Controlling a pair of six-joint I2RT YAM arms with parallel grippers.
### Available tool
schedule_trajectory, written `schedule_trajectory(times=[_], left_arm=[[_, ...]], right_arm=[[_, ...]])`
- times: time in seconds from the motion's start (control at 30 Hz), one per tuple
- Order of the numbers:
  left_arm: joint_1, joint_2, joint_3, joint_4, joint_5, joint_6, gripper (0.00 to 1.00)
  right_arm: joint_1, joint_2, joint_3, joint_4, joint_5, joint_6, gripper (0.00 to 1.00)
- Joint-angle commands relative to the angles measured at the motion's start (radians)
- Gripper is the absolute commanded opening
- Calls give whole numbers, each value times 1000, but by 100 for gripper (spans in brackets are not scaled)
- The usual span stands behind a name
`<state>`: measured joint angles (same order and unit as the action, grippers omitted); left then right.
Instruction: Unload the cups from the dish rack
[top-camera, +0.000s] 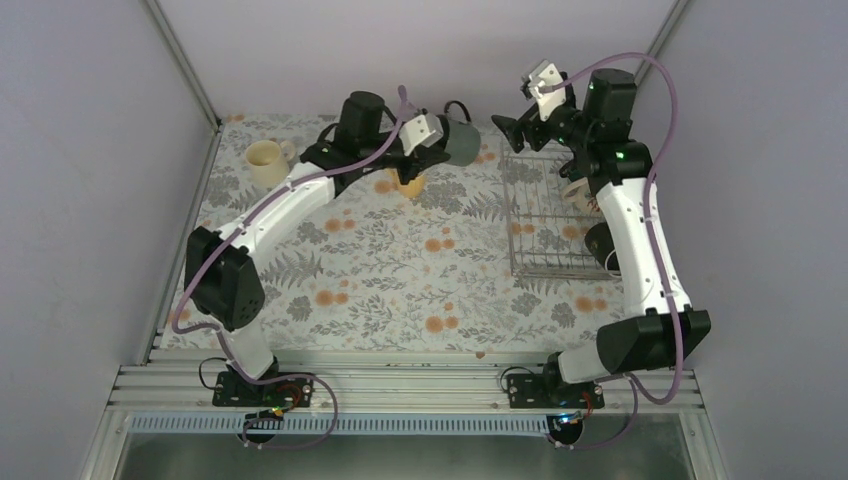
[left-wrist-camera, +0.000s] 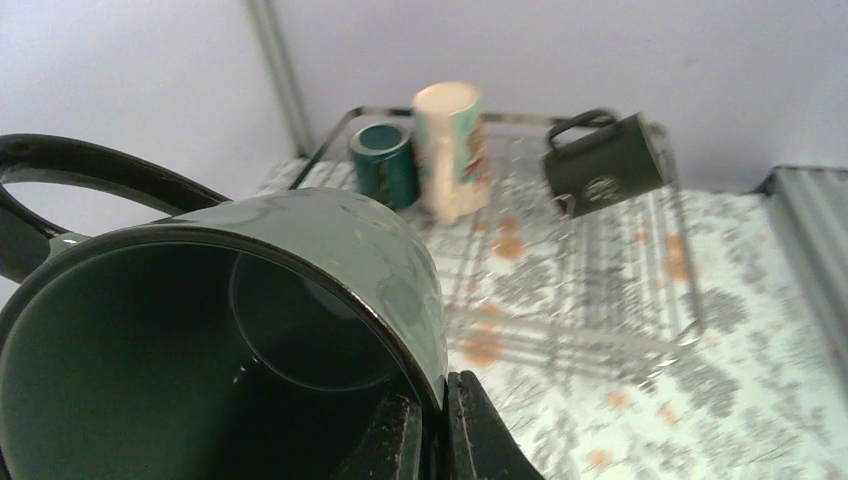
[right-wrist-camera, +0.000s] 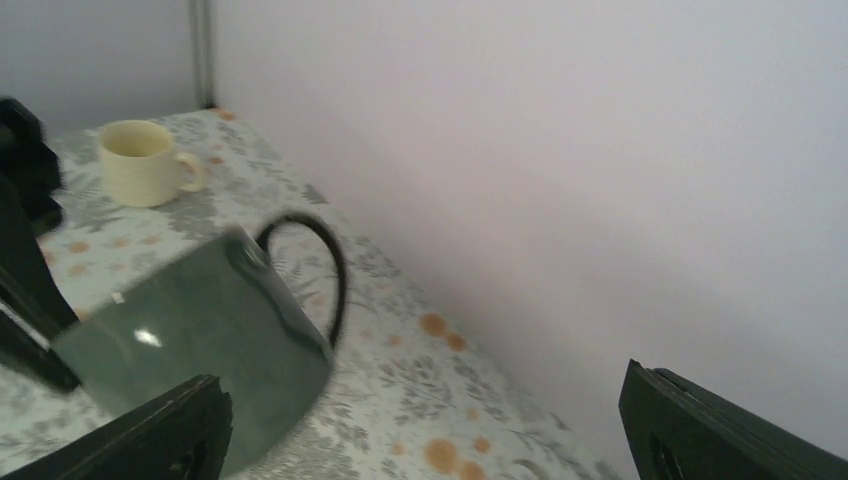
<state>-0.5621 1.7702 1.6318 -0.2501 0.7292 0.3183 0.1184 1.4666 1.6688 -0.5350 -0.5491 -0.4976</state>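
Observation:
The left gripper moves to the left in the top view next, tilts downward and lowers the dark grey mug beside the cream-white mug, because the yellow one sits beneath.
My left gripper (top-camera: 440, 146) is shut on the rim of a dark grey mug (top-camera: 463, 141) and holds it tilted above the table at the back middle. In the left wrist view the fingers (left-wrist-camera: 470, 430) pinch the mug's wall (left-wrist-camera: 330, 250), one inside and one outside. My right gripper (top-camera: 516, 106) is open and empty, raised over the far end of the dish rack (top-camera: 530, 215). A teal mug (left-wrist-camera: 385, 165), a cream patterned mug (left-wrist-camera: 452, 150) and a black mug (left-wrist-camera: 605, 165) are in the rack. A cream-white mug (top-camera: 266, 163) stands at the back left. A yellow mug (top-camera: 410, 183) sits under the left gripper.
The right arm (top-camera: 635, 240) stretches over the rack's right side and hides part of it. The enclosure's back wall (right-wrist-camera: 560, 150) is close behind both grippers. In the right wrist view the grey mug (right-wrist-camera: 200, 350) hangs just left of the open fingers (right-wrist-camera: 150, 430).

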Motion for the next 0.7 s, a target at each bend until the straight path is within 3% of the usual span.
schedule_trajectory(times=[0.0, 0.13, 0.43, 0.57, 0.67], left_arm=[[68, -76, 55, -74, -137, 171, 2], [195, -49, 180, -265, -174, 310, 2], [454, 172, 585, -743, -303, 669, 2], [512, 236, 636, -869, -353, 808, 2], [527, 245, 600, -872, -376, 858, 2]], right_arm=[[3, -56, -32, 38, 196, -18, 100], [1, -69, -53, 0, 282, -43, 100], [0, -111, -125, -80, 292, -57, 100], [1, -154, -210, -66, 307, -62, 100], [-1, -186, -290, -36, 306, -66, 100]])
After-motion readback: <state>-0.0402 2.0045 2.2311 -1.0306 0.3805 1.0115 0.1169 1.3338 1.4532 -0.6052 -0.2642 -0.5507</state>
